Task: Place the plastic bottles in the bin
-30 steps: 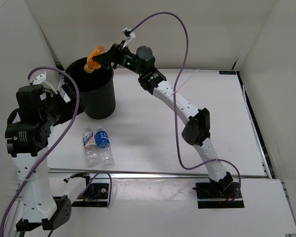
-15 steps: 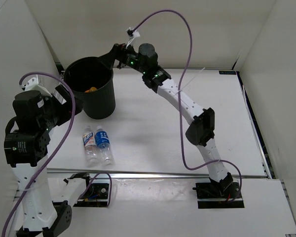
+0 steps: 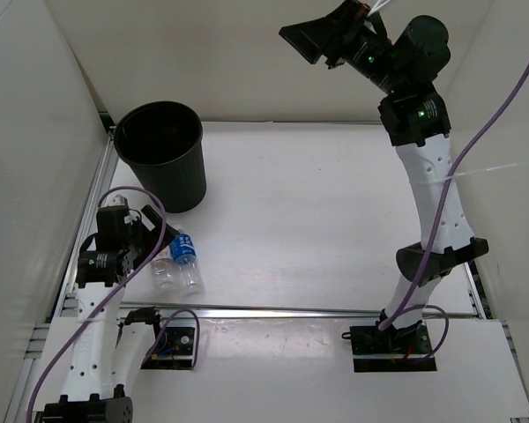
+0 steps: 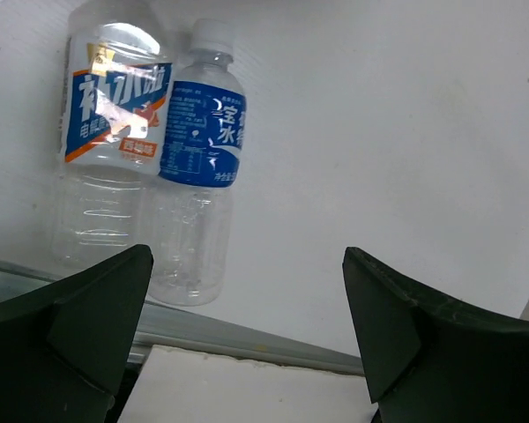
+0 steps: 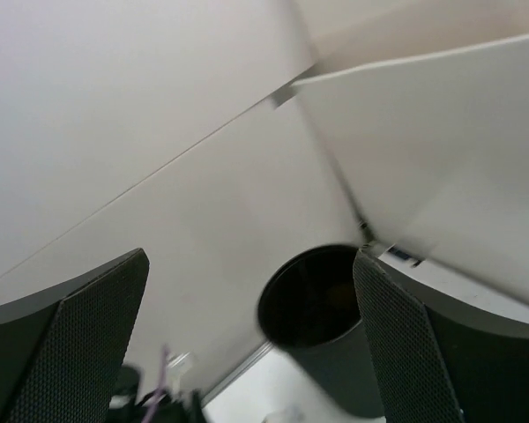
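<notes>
My left gripper next goes down left in its wrist view onto the blue, white and orange label point(image 4: 116, 113), as its fingers' gap stands beside that bottle.
The black bin point(image 3: 161, 167) stands at the back left; its inside is dark and the amber bottle does not show. It also shows in the right wrist view point(image 5: 322, 304). Two clear bottles lie side by side near the front edge, one with a blue label point(image 3: 184, 253) point(image 4: 202, 134) and one with a blue, white and orange label point(image 3: 165, 271) point(image 4: 116, 113). My left gripper point(image 3: 152, 236) point(image 4: 247, 339) is open and empty, low over the table just beside them. My right gripper point(image 3: 307, 38) point(image 5: 251, 344) is open and empty, high above the table's back. The blue-labelled bottle is in plain view of the left wrist camera.
A metal rail point(image 4: 247, 339) runs along the table's front edge just below the bottles. White walls enclose the table at the left, back and right. A purple cable point(image 3: 128, 198) loops over the left arm.
The amber bottle left my right gripper and dropped into the bin; the right arm then rose and swung right. My left arm came down from beside the bin to the two lying bottles.
</notes>
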